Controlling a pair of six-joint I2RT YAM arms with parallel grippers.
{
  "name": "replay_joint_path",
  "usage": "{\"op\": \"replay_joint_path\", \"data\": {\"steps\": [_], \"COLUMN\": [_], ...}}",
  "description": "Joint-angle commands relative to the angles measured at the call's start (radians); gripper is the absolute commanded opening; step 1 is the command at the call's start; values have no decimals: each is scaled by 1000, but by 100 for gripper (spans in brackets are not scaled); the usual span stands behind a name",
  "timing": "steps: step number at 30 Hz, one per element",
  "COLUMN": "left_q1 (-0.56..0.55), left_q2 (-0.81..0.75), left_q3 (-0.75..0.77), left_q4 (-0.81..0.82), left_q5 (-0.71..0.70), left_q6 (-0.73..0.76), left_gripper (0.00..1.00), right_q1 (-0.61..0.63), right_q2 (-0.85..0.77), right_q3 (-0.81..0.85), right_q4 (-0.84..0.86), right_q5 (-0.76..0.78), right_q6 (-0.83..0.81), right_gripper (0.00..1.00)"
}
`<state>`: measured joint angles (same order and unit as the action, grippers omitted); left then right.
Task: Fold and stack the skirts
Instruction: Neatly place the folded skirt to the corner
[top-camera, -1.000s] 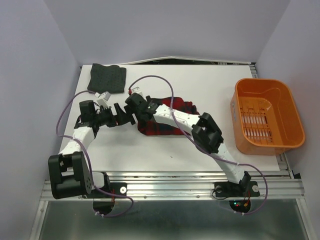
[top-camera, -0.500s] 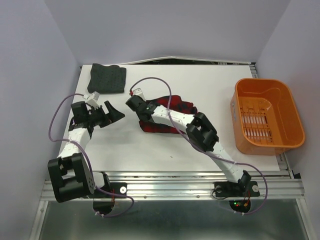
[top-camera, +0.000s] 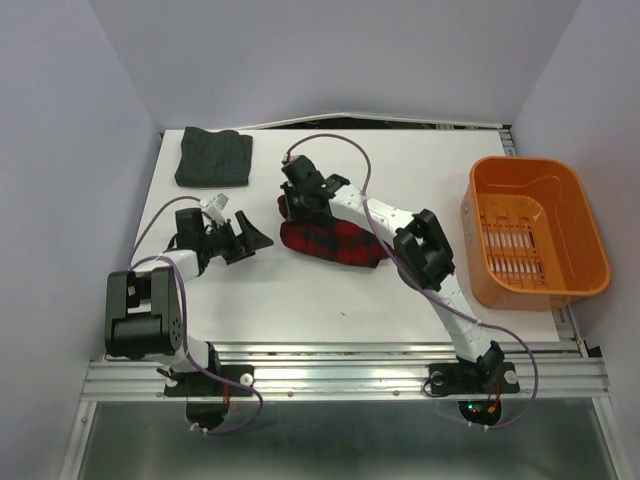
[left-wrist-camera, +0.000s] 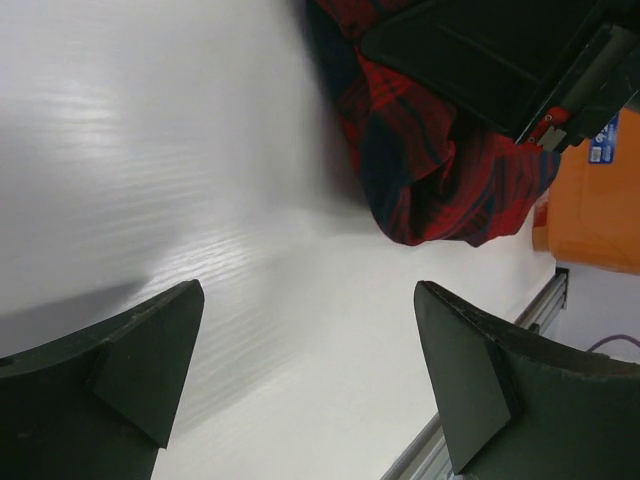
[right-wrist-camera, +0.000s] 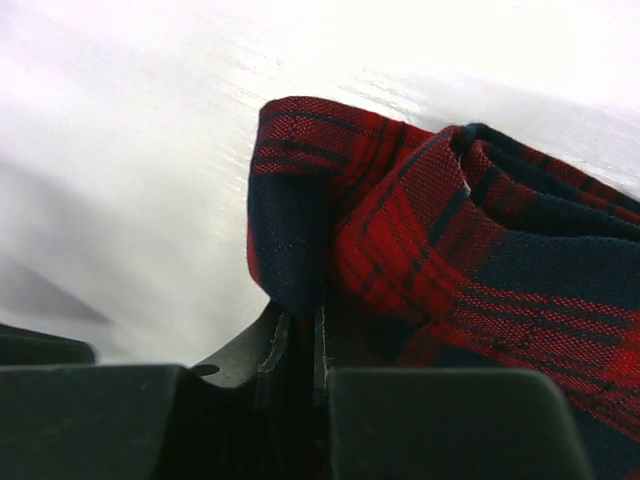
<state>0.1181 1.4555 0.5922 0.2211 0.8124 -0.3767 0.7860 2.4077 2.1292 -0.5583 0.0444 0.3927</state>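
Next, my left gripper will travel to the right in the top view, straddling the plaid skirt's near corner fold, since it juts out free beside my right gripper.
The red-and-black plaid skirt (top-camera: 335, 240) lies bunched in the middle of the table. My right gripper (top-camera: 300, 205) is at its far left edge, shut on a fold of the plaid cloth (right-wrist-camera: 300, 270). In the left wrist view the same plaid skirt (left-wrist-camera: 420, 170) shows ahead, with the right arm above it. The dark grey dotted skirt (top-camera: 213, 157) lies folded at the far left corner. My left gripper (top-camera: 255, 240) hovers open to the left of the plaid skirt, nothing between its fingers (left-wrist-camera: 150, 350).
An orange plastic basket (top-camera: 535, 232) stands at the right edge of the white table (top-camera: 300, 300). A purple cable loops over each arm. The table's metal rail runs along the near edge.
The right gripper closed on the plaid skirt's left edge and drew it toward the far side. The left gripper, open throughout, pulled back left, then swung right toward the skirt again.
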Motion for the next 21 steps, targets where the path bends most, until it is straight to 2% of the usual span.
{"op": "replay_joint_path", "data": {"steps": [1, 6, 12, 19, 21], "left_q1": [-98, -189, -244, -256, -262], "left_q2": [38, 60, 137, 210, 227], "left_q3": [9, 23, 40, 29, 14], "left_q4": [225, 322, 420, 509, 590], "left_q5": [51, 33, -7, -59, -61], "left_q6": [-100, -229, -284, -349, -395], "left_gripper": [98, 98, 98, 99, 98], "right_q1": [-1, -10, -19, -28, -28], "right_q2": [-79, -71, -62, -71, -74], "right_q3": [1, -2, 4, 29, 28], "right_q4": [57, 57, 58, 57, 57], "right_q5": [-110, -129, -162, -186, -179], "right_q6": [52, 72, 107, 156, 178], "right_gripper": [1, 1, 1, 1, 1]}}
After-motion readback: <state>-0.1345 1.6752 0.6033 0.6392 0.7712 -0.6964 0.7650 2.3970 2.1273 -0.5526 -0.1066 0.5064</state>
